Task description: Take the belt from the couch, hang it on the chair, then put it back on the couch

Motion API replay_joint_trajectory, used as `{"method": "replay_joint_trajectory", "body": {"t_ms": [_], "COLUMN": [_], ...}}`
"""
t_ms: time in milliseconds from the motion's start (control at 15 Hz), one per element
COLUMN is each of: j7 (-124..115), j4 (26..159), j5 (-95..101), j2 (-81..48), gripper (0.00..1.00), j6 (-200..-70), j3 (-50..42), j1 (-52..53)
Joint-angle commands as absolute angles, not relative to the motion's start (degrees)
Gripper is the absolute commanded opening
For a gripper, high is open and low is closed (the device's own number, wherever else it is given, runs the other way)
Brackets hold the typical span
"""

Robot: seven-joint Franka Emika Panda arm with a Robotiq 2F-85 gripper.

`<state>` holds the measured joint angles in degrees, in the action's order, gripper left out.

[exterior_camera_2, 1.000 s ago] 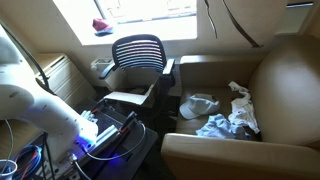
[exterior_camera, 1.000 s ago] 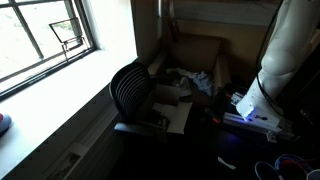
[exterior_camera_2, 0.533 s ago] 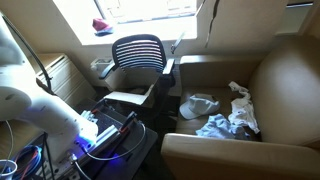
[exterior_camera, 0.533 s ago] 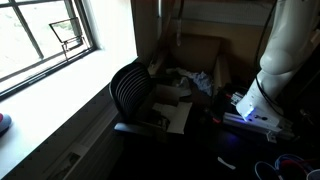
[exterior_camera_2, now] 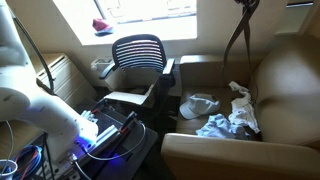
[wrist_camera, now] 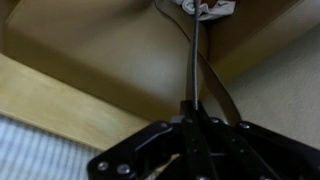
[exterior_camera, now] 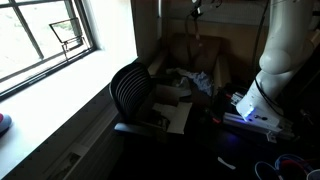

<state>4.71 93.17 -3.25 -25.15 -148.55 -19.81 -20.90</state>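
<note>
I will move my gripper down over the crumpled clothes, tilting it toward the couch seat, and then let go of the belt, because the dark belt [exterior_camera_2: 237,45] is hanging high above the seat.
My gripper [wrist_camera: 195,112] is shut on a dark belt [wrist_camera: 194,60], which hangs down from it in two loose strands. In both exterior views the belt [exterior_camera_2: 237,45] [exterior_camera: 197,32] dangles high above the tan couch [exterior_camera_2: 285,95] [exterior_camera: 208,50]; only the gripper's tip [exterior_camera_2: 246,4] shows at the top edge. The black mesh office chair [exterior_camera_2: 138,52] [exterior_camera: 128,90] stands beside the couch, apart from the belt. The wrist view looks down on the couch back, with clothes [wrist_camera: 207,8] at the top.
Crumpled clothes [exterior_camera_2: 228,118] and a white cap [exterior_camera_2: 201,104] lie on the couch seat. A cardboard box [exterior_camera_2: 128,98] sits on the chair. A device with blue light and cables [exterior_camera_2: 100,135] stands by the robot base. A window sill [exterior_camera: 50,110] runs behind the chair.
The gripper has carried the hanging belt sideways, away from the chair side and over the couch. The belt now hangs in front of the couch back.
</note>
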Motion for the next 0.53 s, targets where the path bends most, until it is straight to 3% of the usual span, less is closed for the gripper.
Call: {"method": "replay_joint_trajectory", "body": {"t_ms": [0,200,467], "j7": [4.2,3.8,-7.2], "j4": [92.9,92.8,92.0], "j5": [-2.3,-1.9,11.8], "j2": [-25.2,-26.0,-33.6], "gripper": [0.04,0.01,0.01], "j6": [-147.7,-146.5,-149.4], "j3": [-18.3,-18.4,-26.4], "j1": [-22.1,-21.8,-18.3]}}
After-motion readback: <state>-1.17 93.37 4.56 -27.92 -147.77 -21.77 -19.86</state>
